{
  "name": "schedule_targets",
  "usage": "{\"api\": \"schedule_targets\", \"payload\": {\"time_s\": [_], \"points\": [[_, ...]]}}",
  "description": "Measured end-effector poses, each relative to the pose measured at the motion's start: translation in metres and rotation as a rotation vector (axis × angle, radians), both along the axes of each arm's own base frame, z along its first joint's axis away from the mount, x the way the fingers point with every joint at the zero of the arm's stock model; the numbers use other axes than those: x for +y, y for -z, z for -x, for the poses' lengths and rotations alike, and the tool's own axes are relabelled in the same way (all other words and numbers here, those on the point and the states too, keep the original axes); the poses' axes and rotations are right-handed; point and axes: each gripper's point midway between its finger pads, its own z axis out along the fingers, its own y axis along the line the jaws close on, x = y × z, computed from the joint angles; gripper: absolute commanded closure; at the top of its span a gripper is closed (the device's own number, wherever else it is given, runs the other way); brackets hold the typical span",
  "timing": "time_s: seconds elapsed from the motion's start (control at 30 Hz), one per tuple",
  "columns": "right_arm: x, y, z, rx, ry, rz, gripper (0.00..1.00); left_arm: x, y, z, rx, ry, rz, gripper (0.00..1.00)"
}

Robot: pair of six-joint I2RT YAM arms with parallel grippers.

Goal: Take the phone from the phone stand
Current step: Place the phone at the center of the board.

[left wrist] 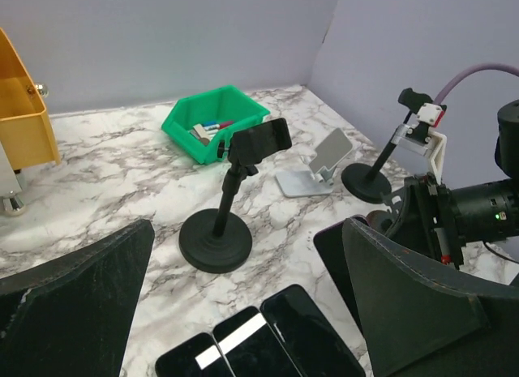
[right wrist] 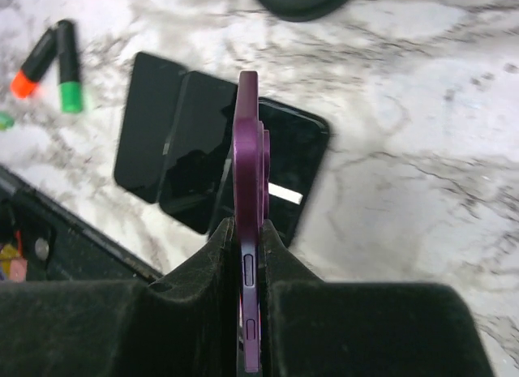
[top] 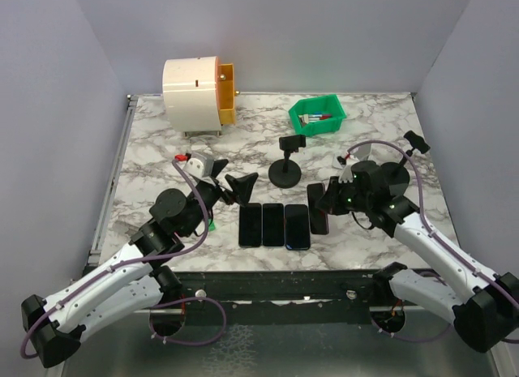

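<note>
My right gripper should next lower the purple phone onto the tabletop (top: 322, 240) beside the row's end phone and let go of it, because that part of the tabletop is bare.
A purple phone (right wrist: 248, 150) is pinched edge-on between the fingers of my right gripper (right wrist: 248, 231), which is shut on it. The phone hangs just above the table, to the right of a row of three dark phones (top: 273, 224) lying flat. The black phone stand (top: 285, 173) stands behind that row, and its clamp (left wrist: 261, 140) holds nothing. My left gripper (top: 242, 182) is open left of the stand, holding nothing (left wrist: 405, 304).
A green bin (top: 317, 116) with pens sits at the back. A white and orange drawer unit (top: 199, 95) stands at the back left. A white folding stand (left wrist: 316, 170) and another black stand (left wrist: 381, 170) are right of the middle. Orange and green markers (right wrist: 50, 62) lie near the front edge.
</note>
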Motion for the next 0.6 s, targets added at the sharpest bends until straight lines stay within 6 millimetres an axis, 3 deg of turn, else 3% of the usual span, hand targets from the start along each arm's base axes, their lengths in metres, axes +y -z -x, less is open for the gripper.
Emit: {"api": "schedule_targets", "payload": {"time_s": [0.17, 0.4, 0.6], "points": [[-0.027, 0.028, -0.009, 0.078, 0.121, 0.032, 1.0, 0.003, 0.005, -0.003, 0.006, -0.02, -0.028, 0.01], [-0.036, 0.047, -0.01, 0.118, 0.163, 0.086, 1.0, 0.001, -0.005, -0.021, 0.028, -0.09, -0.076, 0.01], [-0.042, 0.061, -0.013, 0.147, 0.189, 0.133, 1.0, 0.004, 0.006, -0.022, 0.034, -0.104, -0.093, 0.01]]}}
